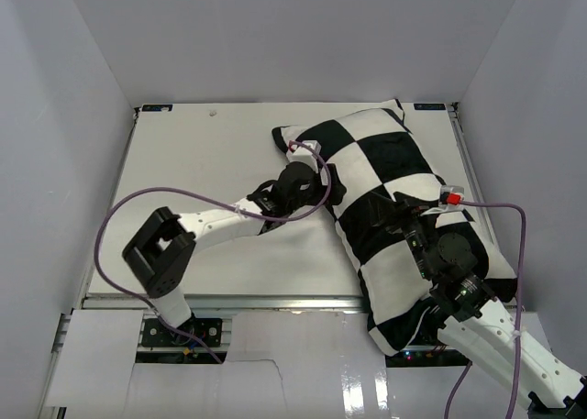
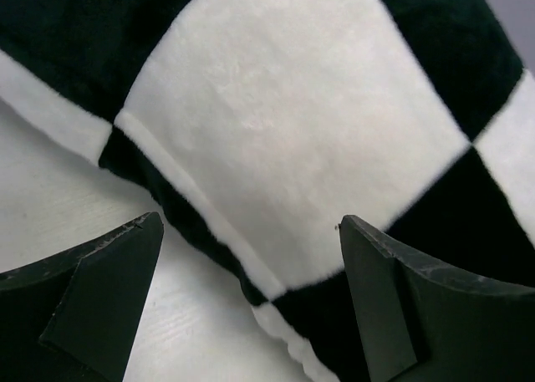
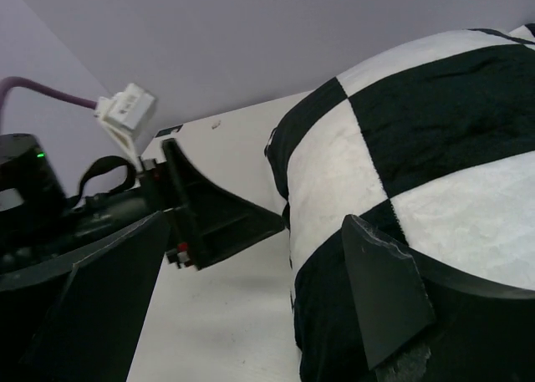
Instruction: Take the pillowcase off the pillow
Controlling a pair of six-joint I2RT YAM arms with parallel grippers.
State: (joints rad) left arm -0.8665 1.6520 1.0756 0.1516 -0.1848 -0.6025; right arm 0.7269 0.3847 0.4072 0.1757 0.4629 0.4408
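White cloth by the pillowcase's seam (image 1: 351,179) (image 2: 261,231) lies below my left gripper, to its right in the top view, and its straddling fingers will lower onto it next.
The black and white checkered pillowcase (image 1: 394,208) lies diagonally on the right half of the table, stuffed full. The plain white pillow is hidden inside it. My left gripper (image 1: 323,186) is open at the case's left edge. In the left wrist view the gripper (image 2: 251,294) straddles the seamed edge of the pillowcase (image 2: 284,131) without closing on it. My right gripper (image 1: 406,219) is open and empty, over the middle of the case. In the right wrist view the gripper (image 3: 251,290) has its right finger against the pillowcase (image 3: 418,148), and the left gripper (image 3: 209,219) shows beside the case.
The white table (image 1: 211,162) is boxed in by white walls at the left, back and right. Purple cables (image 1: 138,203) loop from both arms. The pillowcase's near corner (image 1: 390,341) hangs over the table's front edge by the right arm's base.
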